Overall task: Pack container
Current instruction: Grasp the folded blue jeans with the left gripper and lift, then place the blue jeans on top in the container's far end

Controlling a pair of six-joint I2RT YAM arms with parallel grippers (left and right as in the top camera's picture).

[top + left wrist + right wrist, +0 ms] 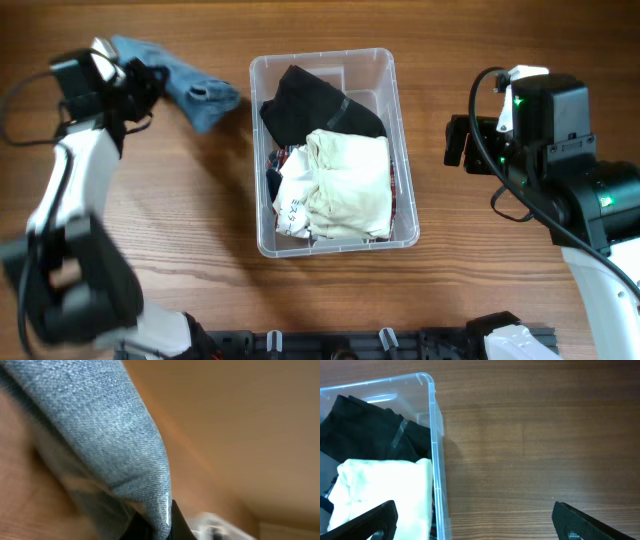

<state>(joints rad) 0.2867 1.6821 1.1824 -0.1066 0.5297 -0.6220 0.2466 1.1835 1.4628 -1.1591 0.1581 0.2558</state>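
My left gripper carries the denim to the right in the overhead view, over the black garment (310, 105), and releases it next, since it is still outside the container.
The clear container (404, 150) stands mid-table and holds a black garment (310, 105), a cream garment (345, 185) and other clothes beneath. A blue denim garment (195, 88) is held up in the air to its upper left. My left gripper (140, 82) is shut on the denim's edge; in the left wrist view the denim (100, 435) covers the left half of the frame, down to the closed black fingers (162, 527). My right gripper (458, 140) is open and empty, hovering right of the container; its wrist view shows the container's right wall (436, 435) with the fingers (475, 522) spread wide.
Bare wooden tabletop (500, 260) surrounds the container. The black arm bases and a rail (330, 345) run along the front edge. The left arm's links (70, 270) occupy the left side.
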